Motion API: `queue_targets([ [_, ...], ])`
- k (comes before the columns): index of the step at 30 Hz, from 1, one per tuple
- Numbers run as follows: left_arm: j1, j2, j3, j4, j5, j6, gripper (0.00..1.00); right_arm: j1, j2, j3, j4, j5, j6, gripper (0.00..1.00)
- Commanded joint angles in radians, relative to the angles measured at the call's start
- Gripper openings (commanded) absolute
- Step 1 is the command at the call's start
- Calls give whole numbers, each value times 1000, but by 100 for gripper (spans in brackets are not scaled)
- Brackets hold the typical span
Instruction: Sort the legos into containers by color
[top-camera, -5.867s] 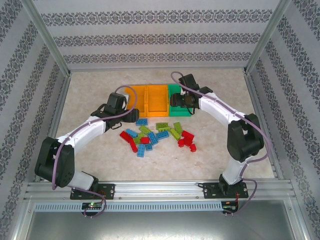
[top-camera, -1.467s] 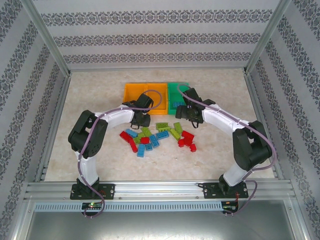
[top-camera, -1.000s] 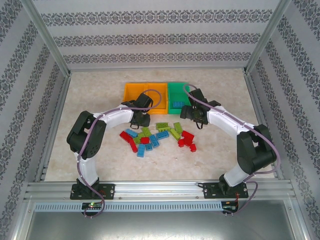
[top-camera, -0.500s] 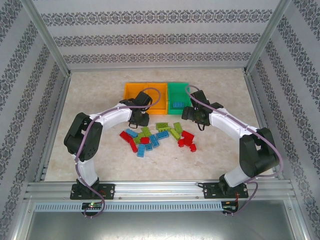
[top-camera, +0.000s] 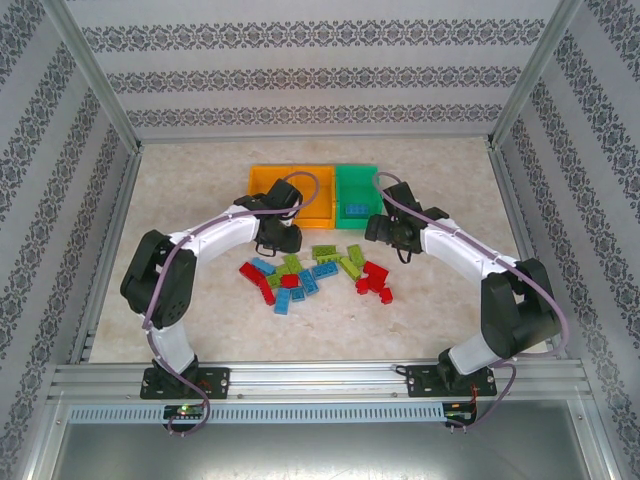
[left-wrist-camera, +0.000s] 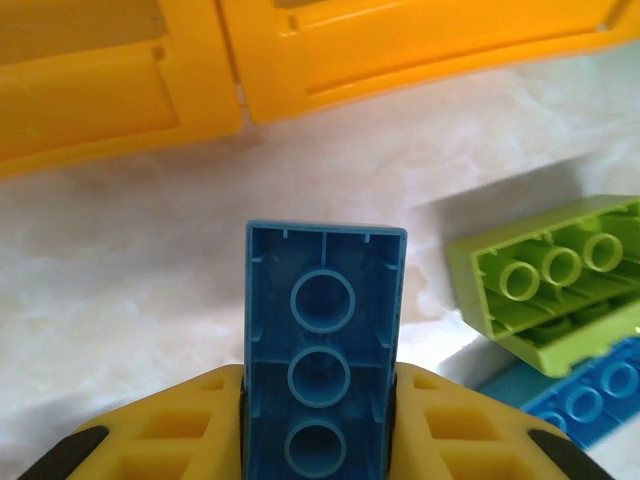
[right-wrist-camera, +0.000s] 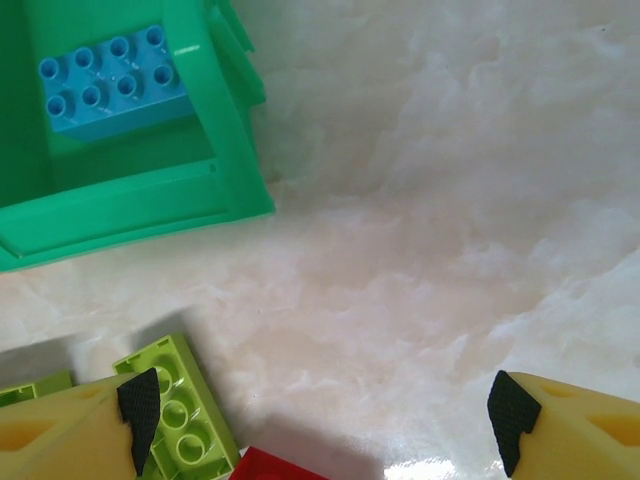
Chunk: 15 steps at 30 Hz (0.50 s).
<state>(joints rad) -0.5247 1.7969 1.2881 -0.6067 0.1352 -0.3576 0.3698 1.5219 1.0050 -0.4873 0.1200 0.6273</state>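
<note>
The left gripper needs to carry the blue brick outward past the orange bins and over the bottom of the green bin to let it go there, since one blue brick lies there.
My left gripper (top-camera: 279, 238) is shut on a blue brick (left-wrist-camera: 322, 330), held underside up between the yellow fingers (left-wrist-camera: 150, 430), just in front of the two orange-yellow bins (top-camera: 262, 178) (top-camera: 318, 180). My right gripper (top-camera: 400, 243) hangs open over bare table, right of the green bin (top-camera: 358, 172). One blue brick (right-wrist-camera: 113, 78) lies inside the green bin (right-wrist-camera: 130, 215). The other legos (top-camera: 315, 270), red, blue and lime, lie scattered between the arms. A lime brick (right-wrist-camera: 185, 415) sits by the right gripper's (right-wrist-camera: 325, 415) left fingertip.
The orange bins' sloped fronts (left-wrist-camera: 400, 50) stand close ahead of the held brick. A lime brick (left-wrist-camera: 550, 285) and a blue one (left-wrist-camera: 590, 395) lie right of it. A red brick edge (right-wrist-camera: 285, 468) shows below the right gripper. Metal frame posts and patterned walls ring the table.
The left gripper came from the orange bins to the pile's far edge and closed on a blue brick. The right gripper left a blue brick in the green bin and drew back rightward.
</note>
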Motion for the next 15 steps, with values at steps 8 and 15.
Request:
queue_targets([
  [8, -72, 6, 194, 28, 189, 52, 14, -25, -33, -37, 26, 4, 28, 88],
  [15, -88, 163, 399, 60, 286, 65, 16, -23, -58, -79, 52, -22, 15, 88],
])
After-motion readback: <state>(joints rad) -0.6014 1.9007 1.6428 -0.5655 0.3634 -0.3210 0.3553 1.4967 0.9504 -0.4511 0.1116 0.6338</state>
